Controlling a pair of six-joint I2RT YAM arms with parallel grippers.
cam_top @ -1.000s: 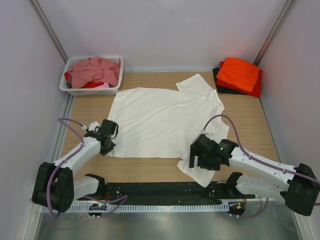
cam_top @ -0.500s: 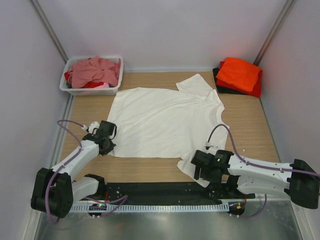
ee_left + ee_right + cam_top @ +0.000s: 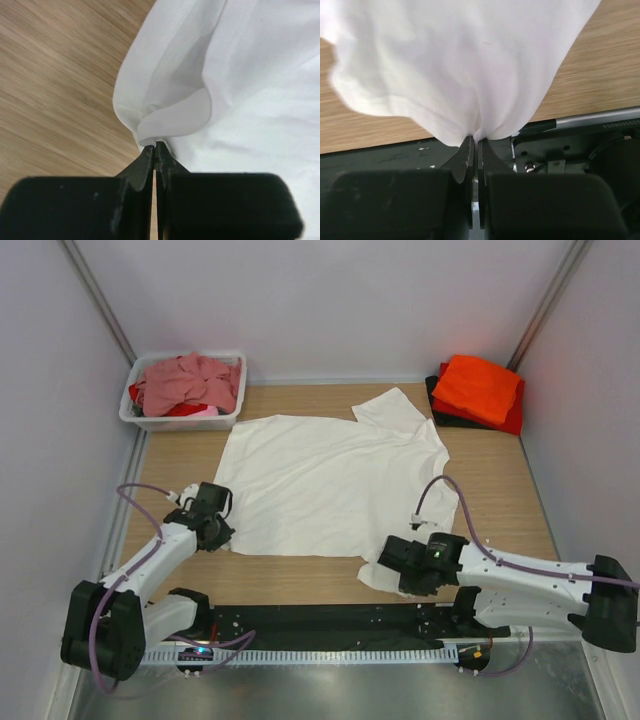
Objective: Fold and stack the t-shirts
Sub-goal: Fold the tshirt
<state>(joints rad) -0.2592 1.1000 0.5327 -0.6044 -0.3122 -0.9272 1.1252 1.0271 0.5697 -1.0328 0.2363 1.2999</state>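
My right gripper should next carry the sleeve edge outward onto the shirt's body (image 3: 411,440) near its right end and let go, because it sticks out past the shirt's near edge.
A large white t-shirt (image 3: 325,485) lies spread flat on the wooden table. My left gripper (image 3: 216,530) is shut on its near left corner, where the cloth bunches at the fingertips (image 3: 155,147). At the near right, my right gripper (image 3: 402,572) is shut on the shirt's sleeve edge (image 3: 470,75), pinched at the jaw tips (image 3: 475,141) over the table's front edge. Folded orange (image 3: 478,387), red and black t-shirts are stacked at the far right corner. Dusty-pink (image 3: 188,380) and red shirts are heaped in the tub.
A white plastic tub (image 3: 182,418) stands at the far left corner. Grey walls close in both sides and the back. A black base rail (image 3: 320,622) runs along the near edge between the arm mounts.
My right gripper dropped toward the front edge and closed on the white shirt's near right sleeve. The left gripper stayed shut on its corner, shifting only slightly.
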